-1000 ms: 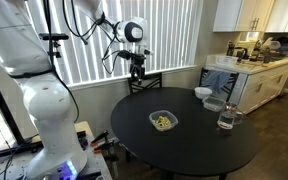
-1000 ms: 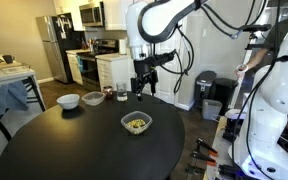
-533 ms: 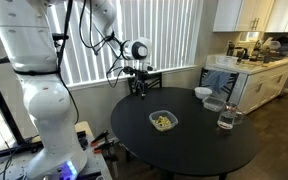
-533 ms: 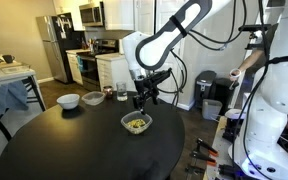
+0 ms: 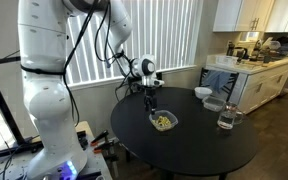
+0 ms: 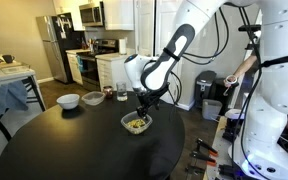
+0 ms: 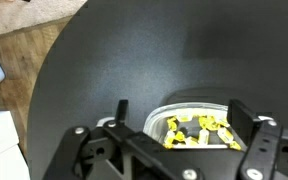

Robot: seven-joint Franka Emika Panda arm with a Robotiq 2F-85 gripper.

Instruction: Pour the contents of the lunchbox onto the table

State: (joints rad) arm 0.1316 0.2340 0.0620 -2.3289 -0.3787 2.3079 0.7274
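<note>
The lunchbox's far rim (image 5: 166,111) is below and outward of my gripper, so it will next move outward past the yellow pieces, then down clear of them onto that rim.
The lunchbox (image 5: 163,121) is a small clear container on the black round table (image 5: 189,150), seen in both exterior views (image 6: 136,124). It holds the contents (image 7: 196,131), small yellow pieces. My gripper (image 5: 150,101) hangs low just above the lunchbox's edge (image 6: 144,104). In the wrist view the gripper (image 7: 180,112) is open, one finger on each side of the lunchbox rim (image 7: 184,100), which lies between the fingers. Nothing is held.
A tall clear glass (image 5: 225,118) and a white bowl (image 5: 202,93) stand at the table's side. In an exterior view the bowl (image 6: 68,100), a second dish (image 6: 93,98) and the glass (image 6: 121,92) stand at the far edge. Chairs and a kitchen counter surround the table.
The arm has come down and forward from above the table's far edge to just over the lunchbox. The gripper stays open.
</note>
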